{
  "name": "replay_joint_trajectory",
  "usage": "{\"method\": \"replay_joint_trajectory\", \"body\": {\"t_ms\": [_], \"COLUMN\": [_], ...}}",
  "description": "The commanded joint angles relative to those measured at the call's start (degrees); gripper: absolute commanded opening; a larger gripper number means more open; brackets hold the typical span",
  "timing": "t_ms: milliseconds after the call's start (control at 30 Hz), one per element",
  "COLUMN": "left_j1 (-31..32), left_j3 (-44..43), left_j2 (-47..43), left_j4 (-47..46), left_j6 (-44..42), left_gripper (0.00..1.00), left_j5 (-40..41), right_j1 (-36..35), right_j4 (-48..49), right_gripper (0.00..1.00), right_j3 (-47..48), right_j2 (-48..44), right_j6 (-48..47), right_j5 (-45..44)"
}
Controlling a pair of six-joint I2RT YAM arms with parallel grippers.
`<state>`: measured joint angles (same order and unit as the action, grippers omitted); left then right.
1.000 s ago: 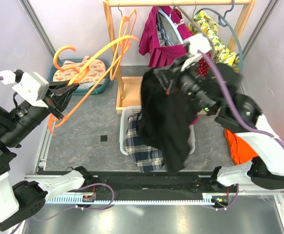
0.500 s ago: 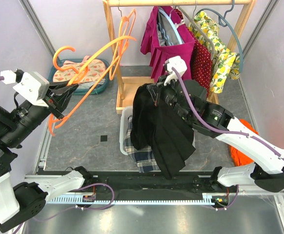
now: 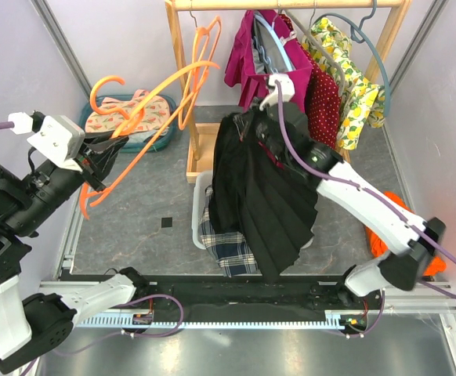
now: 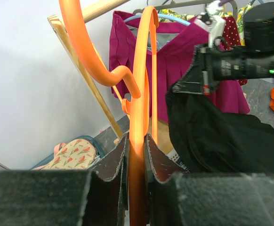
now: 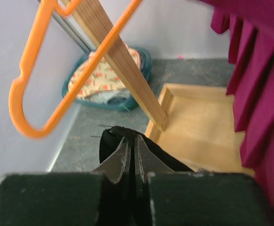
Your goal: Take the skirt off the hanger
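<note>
The black skirt hangs free, so my left gripper next carries the orange hanger (image 3: 153, 90) outward onto the wooden rack's bar (image 3: 210, 5) beside the magenta skirt and releases it.
My left gripper (image 3: 101, 153) is shut on the orange hanger (image 3: 153, 90), held up at the left; in the left wrist view the hanger (image 4: 139, 94) runs up from between the jaws (image 4: 137, 146). My right gripper (image 3: 242, 125) is shut on the waistband of the black pleated skirt (image 3: 267, 204), which hangs free of the hanger over the white basket (image 3: 200, 188). In the right wrist view black cloth (image 5: 111, 141) is pinched at the jaws (image 5: 132, 143). The skirt also shows in the left wrist view (image 4: 221, 141).
A wooden rack (image 3: 182, 70) at the back holds a magenta skirt (image 3: 263, 59), a red dotted garment and a lemon-print garment (image 3: 353, 70) on hangers. A teal basket with printed cloth (image 3: 126, 121) sits back left. Plaid cloth (image 3: 224, 235) lies in the white basket. Orange cloth (image 3: 385, 227) lies right.
My right arm has swung left and towards the rack with the black skirt, which now hangs straighter over the white basket. My left gripper and hanger have barely moved.
</note>
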<state>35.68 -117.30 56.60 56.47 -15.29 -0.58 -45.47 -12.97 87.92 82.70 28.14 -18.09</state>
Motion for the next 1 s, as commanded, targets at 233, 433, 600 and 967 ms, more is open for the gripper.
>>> {"method": "replay_joint_trajectory", "body": {"t_ms": [233,433,600,967], "left_j1": [-0.53,-0.53,-0.53,-0.53], "left_j3": [0.84,1.98,2.42,1.63], "left_j2": [-0.44,-0.96,-0.44,7.03], "left_j4": [-2.94,-3.03,-3.03,1.18], "left_j6": [0.61,-0.27,0.08,4.21], "left_gripper": [0.02,0.02,0.02,0.02], "left_j5": [-0.56,-0.47,-1.79,0.32], "right_j1": [3.90,3.81,3.73,3.64], "right_j4": [7.87,12.53,11.67,9.28], "right_gripper": [0.00,0.00,0.00,0.00], "right_j3": [16.06,-4.30,-20.65,-40.35], "right_j2": [10.91,2.31,-4.03,-9.74], "right_j6": [2.70,7.27,13.15,18.70], "right_j5": [11.21,17.99,23.43,31.53]}}
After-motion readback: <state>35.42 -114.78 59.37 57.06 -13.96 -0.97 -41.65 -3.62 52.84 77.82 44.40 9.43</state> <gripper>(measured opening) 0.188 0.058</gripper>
